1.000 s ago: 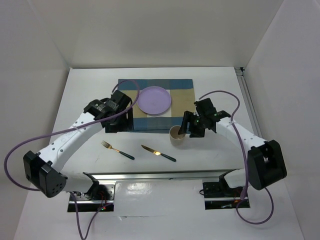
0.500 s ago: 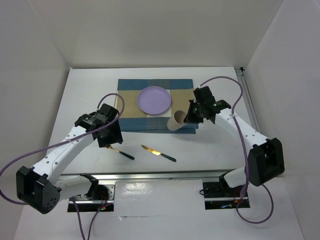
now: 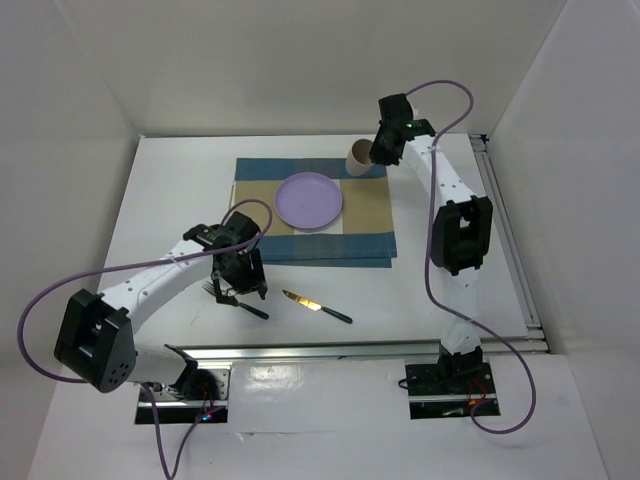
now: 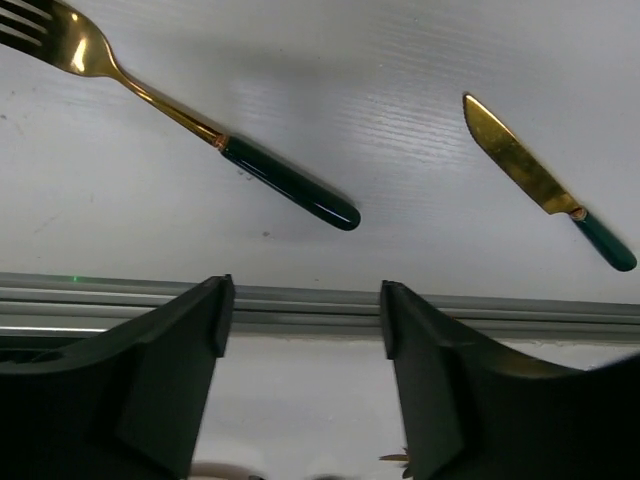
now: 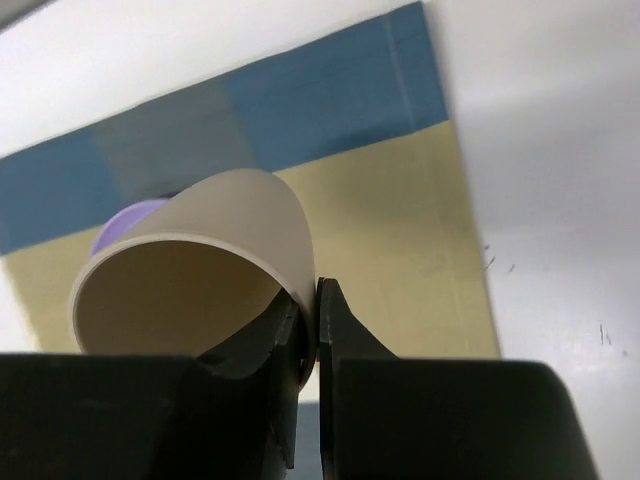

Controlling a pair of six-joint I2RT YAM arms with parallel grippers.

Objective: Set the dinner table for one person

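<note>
The beige cup [image 3: 358, 157] goes onto the mat's far corner next, where the striped cloth lies bare. My right gripper moves down and away from the lilac plate [image 3: 309, 200].
On the white dinner table [image 3: 170, 190] lies a striped placemat [image 3: 365, 215] with a lilac plate [image 3: 309, 200] on it. My right gripper [image 3: 375, 152] is shut on the wall of a beige cup [image 3: 358, 157], one finger inside and one outside, holding it tilted above the mat's far right corner. The wrist view shows the cup [image 5: 200, 260] pinched by the gripper [image 5: 312, 320]. A gold fork [image 4: 290, 185] with a dark green handle and a matching knife [image 4: 545, 185] lie near the front. My left gripper [image 4: 303, 300] hangs open over the fork [image 3: 252, 310], holding nothing.
An aluminium rail [image 3: 330, 350] runs along the near edge, just in front of the fork and the knife [image 3: 316, 306]. A second rail [image 3: 505, 240] lines the right side. White walls enclose the table on three sides.
The right arm lifted the cup from the mat's near edge and carried it to the far right corner. The left arm swung from the mat's left side down over the fork.
</note>
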